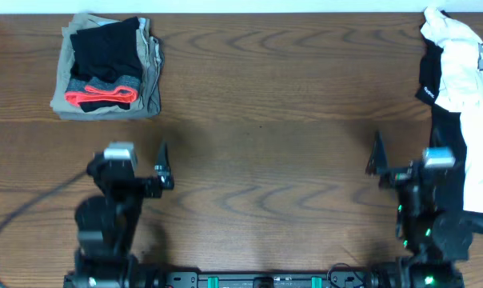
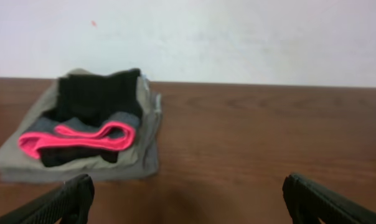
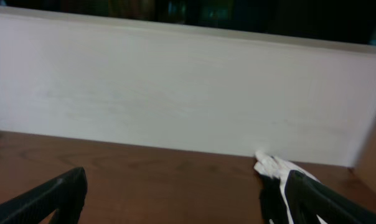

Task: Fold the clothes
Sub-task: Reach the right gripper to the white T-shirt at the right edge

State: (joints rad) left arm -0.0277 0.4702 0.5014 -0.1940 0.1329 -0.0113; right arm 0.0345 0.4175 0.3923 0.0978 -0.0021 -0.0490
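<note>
The white T-shirt (image 1: 461, 90) beside the logo lies on top, outward of and below my right gripper. I need to reach out, tip my fingers down and lower them onto it.
The clothes lie in a crumpled heap at the table's right edge: a white T-shirt (image 1: 465, 72) with small print, over a black shirt (image 1: 430, 80) that carries a small white logo. In the right wrist view a corner of the white T-shirt (image 3: 272, 167) shows just past my right finger. My right gripper (image 1: 379, 162) (image 3: 185, 198) is open and empty, left of the heap and apart from it. On the left side of the table, my left gripper (image 1: 165, 166) (image 2: 189, 200) also hangs open with nothing in it, over bare wood.
A folded stack (image 1: 105, 68) (image 2: 82, 124) sits at the back left: a khaki garment under a black one with a pink band. A pale wall (image 3: 175, 93) borders the brown wooden table (image 1: 265, 104) at the back. A dark cable (image 1: 25, 212) trails off at the left.
</note>
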